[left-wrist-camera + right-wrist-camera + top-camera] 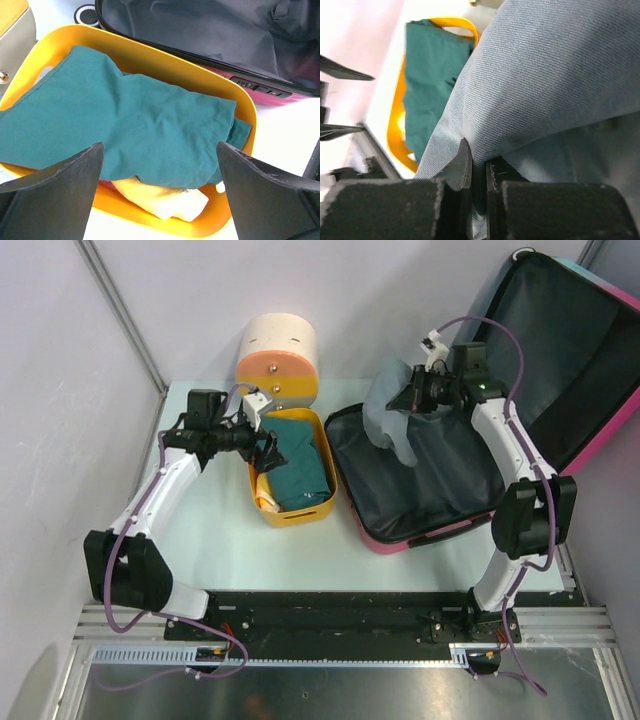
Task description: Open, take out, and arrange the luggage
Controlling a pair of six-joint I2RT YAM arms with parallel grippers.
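Note:
My right gripper holds the grey-blue cloth [385,420] and the basket is open. Next, the gripper will carry it to the left in the top view, then down onto the teal cloth [296,465], and then let it go.
The luggage [560,370] lies open at the right, its black lining [430,485] showing and its pink lid raised at the back. My right gripper [410,397] is shut on a pale grey-blue cloth [385,420] and holds it above the case's left edge; the cloth [550,75] fills the right wrist view. My left gripper [268,448] is open and empty over the yellow basket [292,515], just above a teal cloth [130,125] lying on a pale yellow cloth [165,197].
A cream-orange-yellow round drawer box [277,360] stands behind the basket. The case's zip edge [220,65] lies right beside the basket's rim [165,60]. Walls close the left and back sides.

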